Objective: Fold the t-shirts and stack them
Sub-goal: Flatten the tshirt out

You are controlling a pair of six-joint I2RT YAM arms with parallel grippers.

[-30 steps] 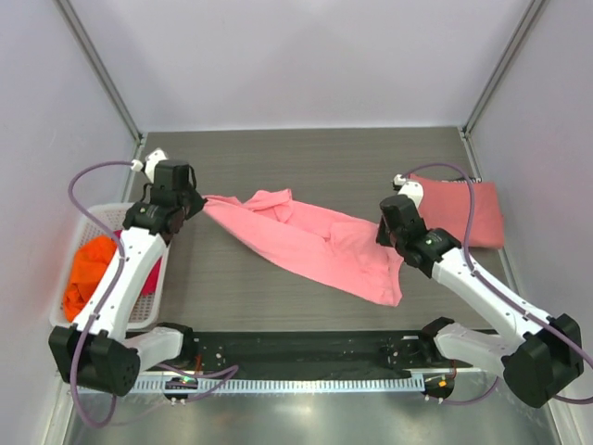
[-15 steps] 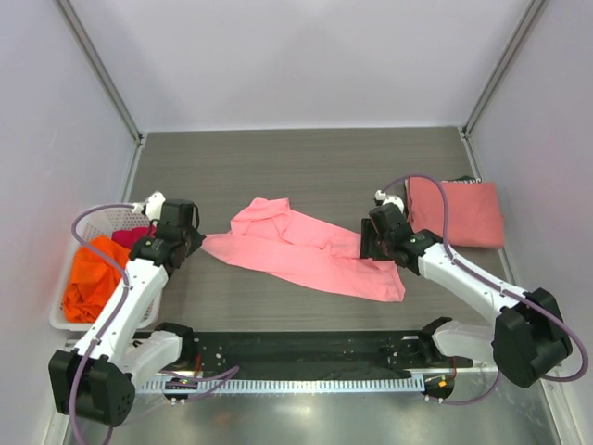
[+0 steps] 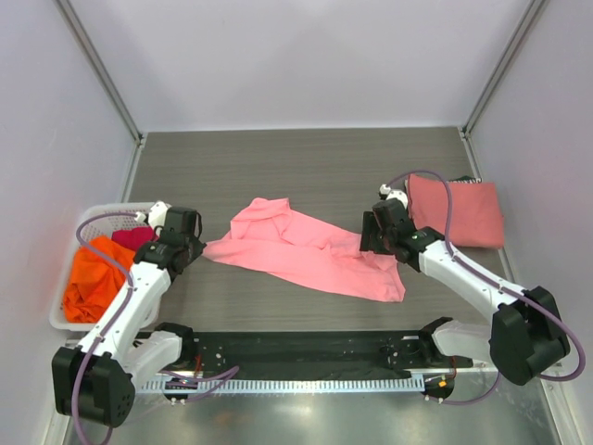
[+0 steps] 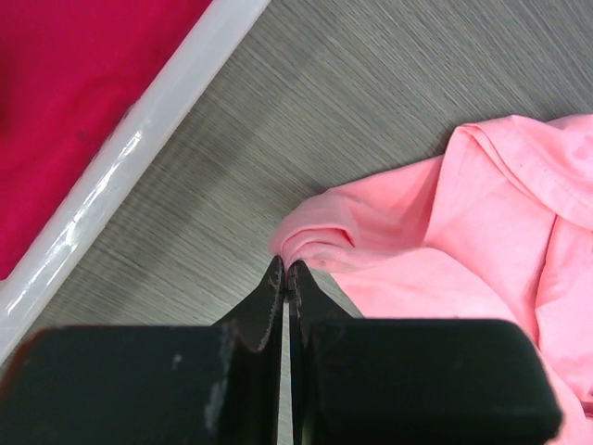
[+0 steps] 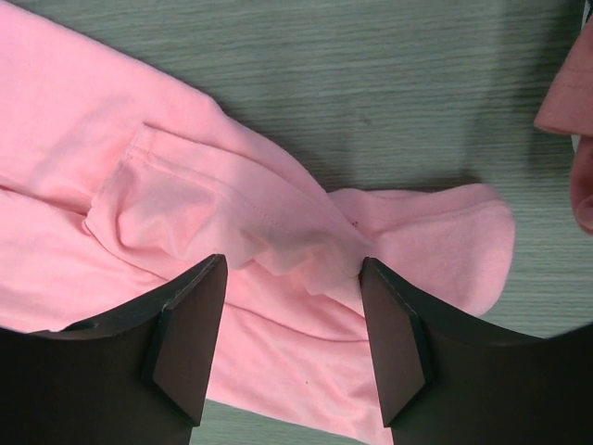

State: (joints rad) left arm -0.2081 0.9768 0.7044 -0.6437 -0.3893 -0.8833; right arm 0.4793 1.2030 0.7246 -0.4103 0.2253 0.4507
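Observation:
I will move my right gripper outward toward the shirt's far edge next and close on the loose sleeve fold (image 5: 310,232), since it lies between the open fingers.
A light pink t-shirt (image 3: 306,250) lies crumpled and stretched out across the middle of the table. My left gripper (image 3: 202,247) is shut on its left corner; the left wrist view shows the black fingertips (image 4: 276,280) pinching a fold of pink t-shirt (image 4: 445,241). My right gripper (image 3: 369,243) hovers open over the shirt's right end. Its fingers (image 5: 190,343) straddle a loose sleeve fold of the pink t-shirt (image 5: 232,213) without gripping it. A darker salmon t-shirt (image 3: 459,211) lies folded at the right. Orange (image 3: 88,283) and magenta (image 3: 134,236) t-shirts sit in the basket.
The white basket (image 3: 104,215) stands at the left table edge, its rim (image 4: 139,158) close beside my left gripper. The salmon shirt's edge (image 5: 570,93) lies just right of my right gripper. Side walls close in the table on both sides.
The right gripper has opened and let go of the pink shirt. The left gripper pulled its corner toward the near side, and the shirt now lies lower and flatter on the table.

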